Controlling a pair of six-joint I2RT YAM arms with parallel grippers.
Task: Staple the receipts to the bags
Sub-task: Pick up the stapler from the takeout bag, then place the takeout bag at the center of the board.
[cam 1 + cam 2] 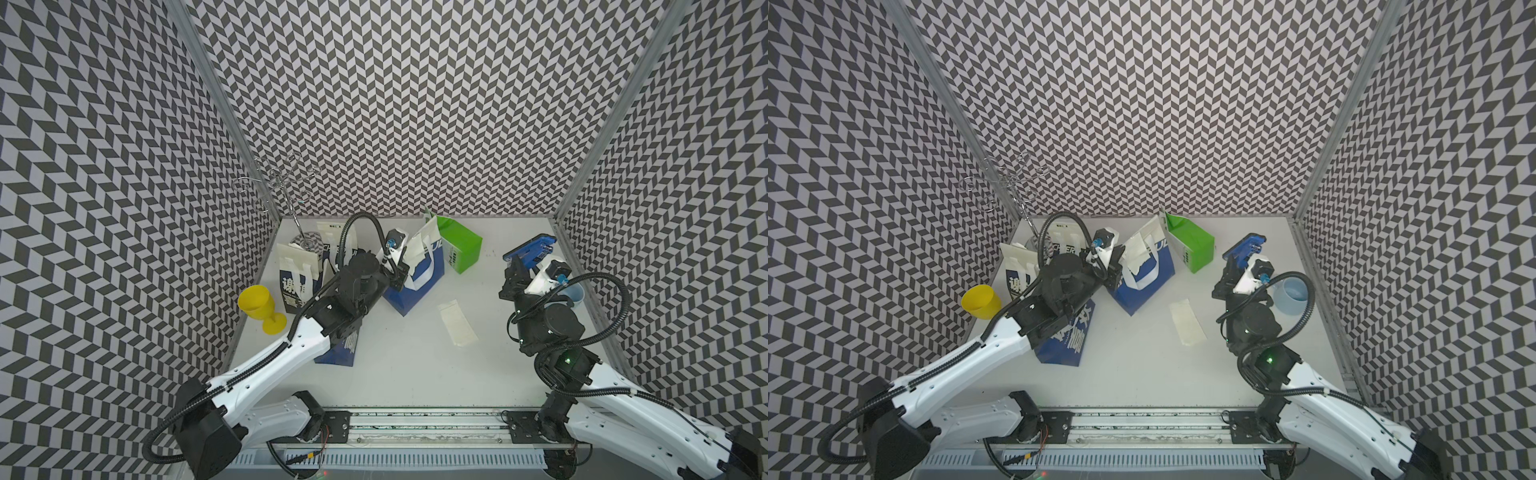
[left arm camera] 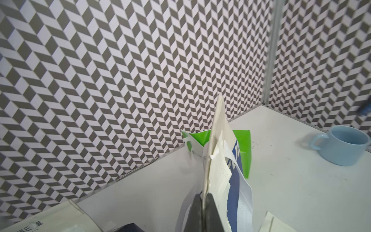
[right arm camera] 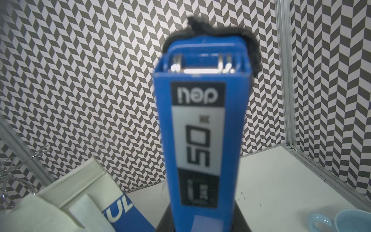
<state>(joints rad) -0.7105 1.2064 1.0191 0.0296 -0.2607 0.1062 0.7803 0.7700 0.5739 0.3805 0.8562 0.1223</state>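
My left gripper moves the dark blue bag outward next and releases its upper edge, since bare tabletop before the back wall (image 2: pixel 162 176) lies outward of it.
My left gripper (image 1: pixel 397 272) (image 2: pixel 204 197) is shut on the upper edge of a dark blue bag (image 1: pixel 415 293) (image 2: pixel 234 180) standing mid-table, and a cream receipt (image 2: pixel 219 170) is pinched against that edge. My right gripper (image 1: pixel 515 272) (image 3: pixel 202 219) is shut on a blue stapler (image 1: pixel 530 249) (image 3: pixel 202 130), held off the table to the right of the bags with its mouth pointing at the back wall. A green bag (image 1: pixel 461 247) (image 1: pixel 1192 245) lies behind the blue one. One loose receipt lies on the table between the arms.
More dark blue bags stand at the left (image 1: pixel 297 274), at the back (image 1: pixel 336 237) and under my left arm (image 1: pixel 343 351). A yellow goblet (image 1: pixel 262 307) and a wire stand (image 1: pixel 282 183) are at the far left. A light blue cup (image 1: pixel 575 293) (image 2: pixel 345 144) sits by the right wall.
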